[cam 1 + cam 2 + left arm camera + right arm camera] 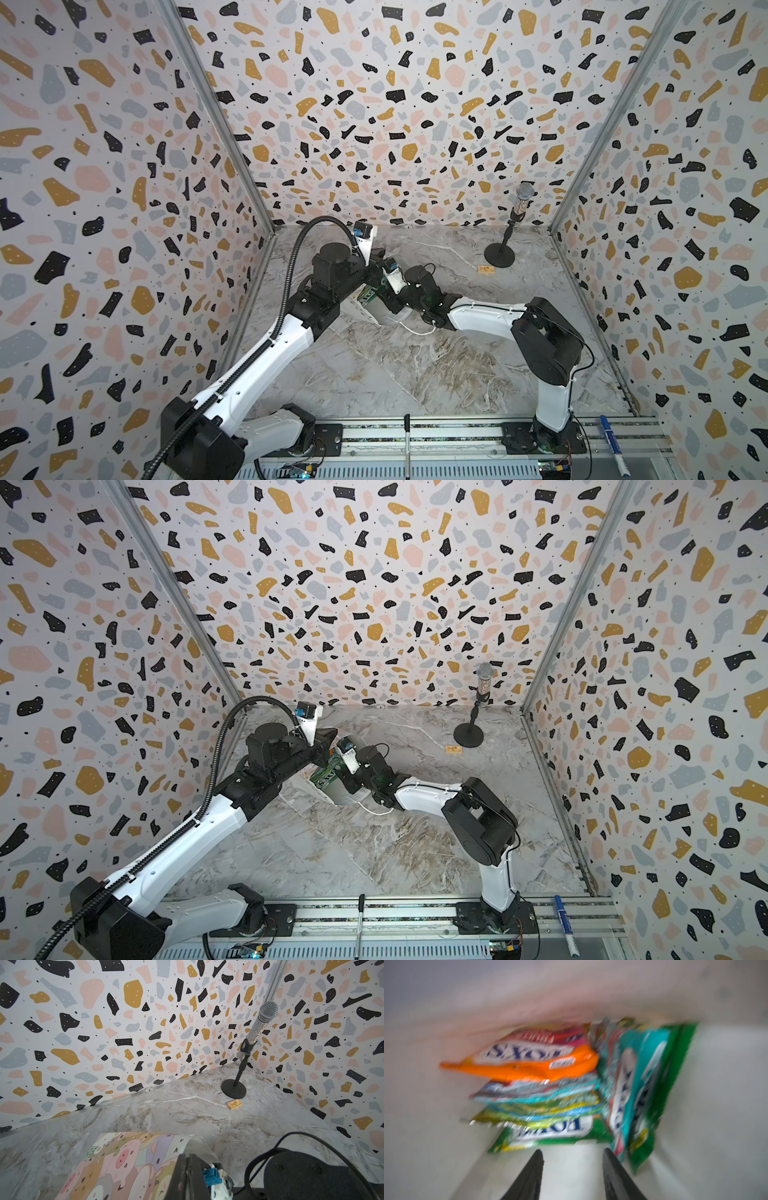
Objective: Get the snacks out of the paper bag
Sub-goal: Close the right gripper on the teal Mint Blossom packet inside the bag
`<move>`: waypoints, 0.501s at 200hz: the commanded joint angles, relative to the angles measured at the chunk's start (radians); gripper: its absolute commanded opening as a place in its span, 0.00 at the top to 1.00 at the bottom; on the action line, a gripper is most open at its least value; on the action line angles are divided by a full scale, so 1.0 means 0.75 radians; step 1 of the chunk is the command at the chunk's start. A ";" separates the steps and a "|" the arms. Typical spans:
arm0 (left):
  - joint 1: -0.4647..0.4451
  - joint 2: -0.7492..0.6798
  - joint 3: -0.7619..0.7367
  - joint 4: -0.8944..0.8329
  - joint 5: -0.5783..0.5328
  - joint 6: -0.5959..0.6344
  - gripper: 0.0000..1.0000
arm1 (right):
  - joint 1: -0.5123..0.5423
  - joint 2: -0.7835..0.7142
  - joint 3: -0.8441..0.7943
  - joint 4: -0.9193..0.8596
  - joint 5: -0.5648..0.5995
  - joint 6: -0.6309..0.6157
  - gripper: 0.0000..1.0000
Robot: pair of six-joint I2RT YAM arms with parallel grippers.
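My right gripper pushes deeper into the paper bag and sideways onto the near edge of the teal-red packet (622, 1126) next, as it stands upright beside the pile.
The paper bag (376, 311) (337, 792) lies on its side on the marble table under both arms, its colourful cartoon side (124, 1163) facing up. My left gripper (189, 1160) is shut on the bag's upper rim at the mouth. My right gripper (573, 1154) is inside the bag, open, with nothing between its fingers. Just beyond its tips the snacks lie piled: an orange-pink packet (529, 1064) on top, a teal one (633, 1084) on edge beside it, a green one (554, 1132) lowest. The picture is blurred. In both top views the snacks are partly visible.
A microphone on a round black stand (500, 254) (233, 1089) stands at the back right, with a small orange box (485, 270) (233, 1104) beside it. One white cord handle (417, 331) trails on the table. Patterned walls close three sides. A blue marker (611, 444) lies on the front rail.
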 commanded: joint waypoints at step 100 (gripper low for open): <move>0.001 -0.055 0.002 0.115 0.116 0.010 1.00 | -0.032 0.173 0.188 -0.102 0.234 0.066 0.62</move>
